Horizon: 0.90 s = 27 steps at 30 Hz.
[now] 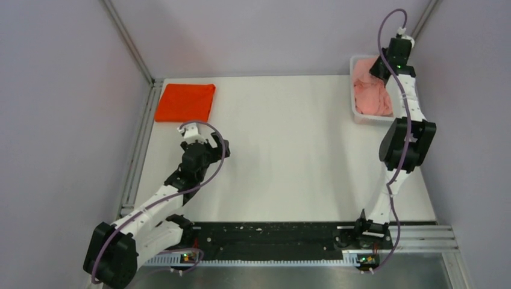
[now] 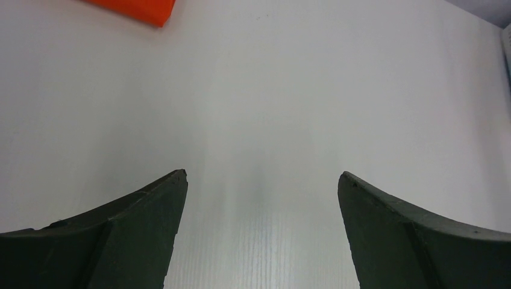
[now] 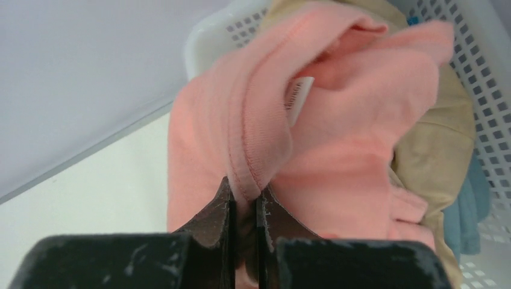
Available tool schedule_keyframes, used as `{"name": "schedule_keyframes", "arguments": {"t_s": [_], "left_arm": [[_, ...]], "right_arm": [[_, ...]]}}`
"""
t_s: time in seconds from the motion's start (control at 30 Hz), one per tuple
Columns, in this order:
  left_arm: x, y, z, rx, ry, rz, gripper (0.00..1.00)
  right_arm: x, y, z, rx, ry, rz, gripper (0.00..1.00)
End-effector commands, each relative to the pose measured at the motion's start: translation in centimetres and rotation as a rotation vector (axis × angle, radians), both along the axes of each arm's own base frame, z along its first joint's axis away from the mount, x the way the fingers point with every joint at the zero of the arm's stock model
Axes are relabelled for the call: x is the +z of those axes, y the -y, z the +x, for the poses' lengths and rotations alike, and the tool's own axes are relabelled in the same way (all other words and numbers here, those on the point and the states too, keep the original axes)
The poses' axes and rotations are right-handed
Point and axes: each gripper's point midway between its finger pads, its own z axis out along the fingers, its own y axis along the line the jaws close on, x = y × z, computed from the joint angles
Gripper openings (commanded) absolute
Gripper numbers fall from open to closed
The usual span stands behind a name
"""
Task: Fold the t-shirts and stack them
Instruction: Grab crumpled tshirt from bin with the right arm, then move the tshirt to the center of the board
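The right gripper moves up and to the left in the top view next, and releases the salmon-pink t-shirt (image 1: 369, 93) in the air, so that it will fall onto the tabletop's bare middle for folding.
A folded orange-red t-shirt (image 1: 185, 102) lies flat at the table's far left; its corner (image 2: 135, 10) shows in the left wrist view. A crumpled salmon-pink t-shirt (image 1: 369, 93) fills the white lattice basket (image 1: 355, 114) at the far right. My right gripper (image 3: 244, 194) is shut on a hemmed fold of that pink t-shirt (image 3: 337, 138). A beige-tan t-shirt (image 3: 440, 144) lies under the pink one in the basket (image 3: 476, 66). My left gripper (image 2: 262, 176) hangs open over bare table, below and to the right of the orange shirt, holding nothing.
A blue-grey cloth (image 3: 473, 205) lies at the basket's right side. Grey walls and metal corner rails (image 1: 129, 48) close in the table at the back and sides. A black rail (image 1: 265, 238) runs along the near edge between the arm bases.
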Motion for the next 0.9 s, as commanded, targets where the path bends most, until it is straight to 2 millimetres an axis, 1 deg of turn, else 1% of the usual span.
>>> {"name": "schedule_keyframes", "arguments": {"t_s": [0.0,0.07,0.1,0.13,0.2,0.27,0.37,0.4,0.47,0.5,0.57,0.63,0.67,0.7,0.73,0.77,0.8,0.87], "left_arm": [[3.0,0.8,0.3,-0.03,0.09,-0.064,0.99],[3.0,0.7,0.0,-0.029,0.098,-0.075,0.99],[3.2,0.6,-0.1,-0.029,0.105,-0.082,0.99],[3.3,0.6,-0.3,-0.03,0.109,-0.088,0.99],[3.7,0.6,-0.7,-0.035,0.119,-0.103,0.99],[4.2,0.3,-1.1,-0.026,0.135,-0.121,0.99],[4.5,-0.5,-1.7,0.01,0.141,-0.135,0.99],[4.5,-0.8,-1.9,0.021,0.138,-0.137,0.99],[4.7,-1.3,-2.3,0.041,0.141,-0.148,0.99],[4.8,-1.5,-2.5,0.051,0.143,-0.154,0.99],[4.7,-1.8,-3.0,0.063,0.14,-0.166,0.99],[4.6,-2.0,-3.4,0.071,0.138,-0.177,0.99],[4.6,-2.1,-3.5,0.074,0.138,-0.184,0.99],[4.3,-2.2,-3.7,0.079,0.135,-0.186,0.99],[4.1,-2.4,-3.8,0.087,0.132,-0.189,0.99],[4.0,-2.5,-3.8,0.094,0.131,-0.193,0.99],[3.9,-2.5,-3.8,0.099,0.13,-0.194,0.99],[3.6,-2.5,-3.9,0.099,0.119,-0.193,0.99]], "right_arm": [[18.8,-4.8,-5.0,0.163,0.362,-0.049,0.0],[22.6,-7.9,-7.3,0.243,0.433,-0.084,0.0],[25.2,-9.7,-8.9,0.283,0.483,-0.101,0.0],[26.8,-11.3,-10.2,0.322,0.517,-0.11,0.0],[29.7,-16.0,-12.9,0.447,0.594,-0.094,0.0],[31.9,-19.5,-15.5,0.559,0.663,-0.048,0.0],[33.6,-25.4,-19.7,0.765,0.723,0.038,0.0],[33.8,-27.1,-21.0,0.822,0.736,0.051,0.0],[34.0,-30.0,-23.4,0.904,0.756,0.063,0.0],[33.9,-30.9,-24.2,0.925,0.761,0.071,0.0],[32.6,-32.1,-25.2,0.946,0.75,0.101,0.0],[30.3,-32.6,-25.3,0.947,0.717,0.14,0.0],[27.5,-32.7,-24.8,0.935,0.663,0.16,0.0],[25.8,-32.6,-24.7,0.916,0.637,0.181,0.0],[23.1,-32.4,-24.3,0.886,0.593,0.194,0.0],[20.4,-32.1,-23.7,0.85,0.553,0.203,0.02],[16.8,-31.7,-23.2,0.801,0.492,0.215,0.08],[10.4,-30.6,-22.1,0.704,0.392,0.205,0.25]]}}
